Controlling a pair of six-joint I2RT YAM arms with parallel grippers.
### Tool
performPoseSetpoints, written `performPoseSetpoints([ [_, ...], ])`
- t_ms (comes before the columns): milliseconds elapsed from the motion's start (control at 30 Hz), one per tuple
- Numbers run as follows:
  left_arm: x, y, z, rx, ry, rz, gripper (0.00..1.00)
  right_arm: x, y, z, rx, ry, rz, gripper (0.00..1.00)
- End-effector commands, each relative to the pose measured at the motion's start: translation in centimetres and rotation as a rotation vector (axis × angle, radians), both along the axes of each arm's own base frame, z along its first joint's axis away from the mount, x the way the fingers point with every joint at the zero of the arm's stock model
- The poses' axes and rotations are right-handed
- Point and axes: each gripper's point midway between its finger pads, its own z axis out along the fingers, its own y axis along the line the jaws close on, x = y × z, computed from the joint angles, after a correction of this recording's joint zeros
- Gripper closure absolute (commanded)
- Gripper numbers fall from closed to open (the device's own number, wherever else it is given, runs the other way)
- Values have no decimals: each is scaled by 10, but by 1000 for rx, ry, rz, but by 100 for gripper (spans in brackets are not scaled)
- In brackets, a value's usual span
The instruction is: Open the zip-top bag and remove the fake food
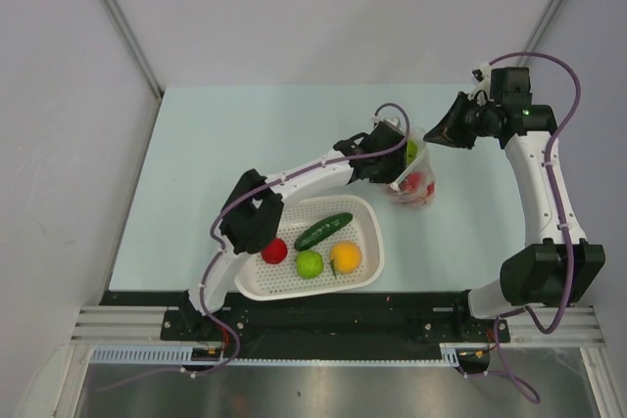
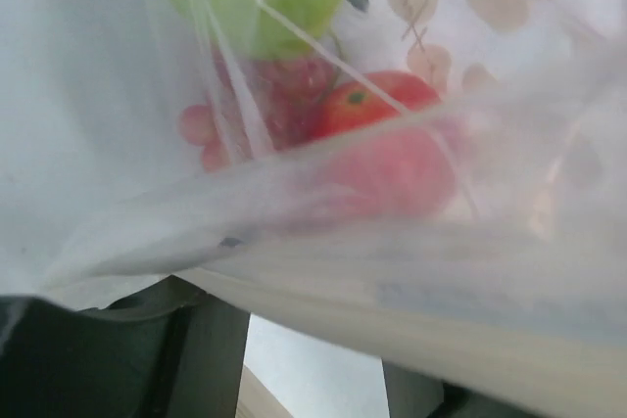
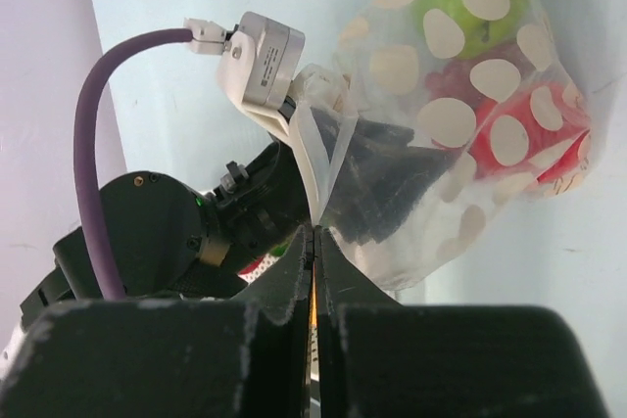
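Observation:
The left gripper will next go down and move slightly back to close on the red grapes, since they are still inside the bag [image 1: 397,184] [image 2: 313,324] and need to come out.
The zip-top bag [image 1: 421,190] is clear with cream dots and sits right of centre on the table. It holds fake food: a green fruit [image 1: 412,152] and red pieces [image 1: 415,183]. My right gripper [image 3: 315,232] is shut on the bag's [image 3: 451,144] top edge, at its right side in the top view [image 1: 438,132]. My left gripper [image 1: 392,159] is at the bag's left side. Its fingers [image 2: 147,359] stand apart and their tips are hidden by the bag film [image 2: 294,232]. One dark finger [image 3: 382,173] shows through the plastic.
A white perforated basket [image 1: 377,242] stands in front of the bag near the left arm. It holds a dark green cucumber [image 1: 323,230], a red fruit [image 1: 275,251], a green fruit [image 1: 310,263] and an orange one [image 1: 345,257]. Grey walls close in the table.

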Motion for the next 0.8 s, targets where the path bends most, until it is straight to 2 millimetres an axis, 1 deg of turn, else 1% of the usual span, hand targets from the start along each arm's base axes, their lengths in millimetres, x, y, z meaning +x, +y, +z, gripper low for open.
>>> performPoseSetpoints([
  [0, 3, 18, 27, -9, -30, 68, 49, -16, 9, 39, 35, -91, 32, 100],
  [33, 2, 17, 24, -12, -19, 72, 53, -16, 8, 38, 33, -88, 31, 100],
  [100, -3, 15, 11, -13, 20, 76, 54, -16, 6, 37, 34, -86, 31, 100],
  [167, -6, 15, 3, 0, 42, 72, 56, -15, 4, 36, 33, -84, 25, 100],
  [267, -7, 19, -16, 32, 75, 99, 58, -13, 1, 37, 35, -86, 18, 100],
  [333, -10, 16, -22, 25, 95, 102, 57, -12, 1, 37, 34, -89, 21, 100],
  [400, -9, 12, -22, 25, 100, 96, 57, -10, 2, 37, 37, -87, 23, 100],
  [433, -10, 11, -28, 31, 115, 96, 55, -11, 2, 35, 42, -81, 23, 100],
  [467, -12, 8, -26, 24, 130, 90, 54, -9, 2, 35, 42, -81, 25, 100],
  [500, -13, 8, -28, 25, 141, 95, 55, -8, 2, 35, 42, -84, 25, 100],
  [533, -16, 4, -27, 10, 146, 102, 56, -8, 2, 37, 42, -88, 24, 100],
  [567, -23, 6, -28, 9, 150, 101, 57, -6, 2, 36, 44, -83, 23, 100],
  [600, -24, 5, -27, 0, 143, 104, 58, -5, 2, 37, 44, -86, 23, 100],
  [633, -30, 5, -33, -5, 147, 106, 58, -4, 2, 37, 45, -87, 24, 100],
  [667, -32, 5, -32, -13, 145, 109, 58, -3, 2, 39, 45, -92, 25, 100],
  [733, -35, 5, -39, -5, 161, 120, 53, -1, 3, 38, 47, -90, 26, 100],
  [767, -37, 5, -42, -1, 169, 121, 52, 0, 3, 37, 49, -87, 27, 100],
])
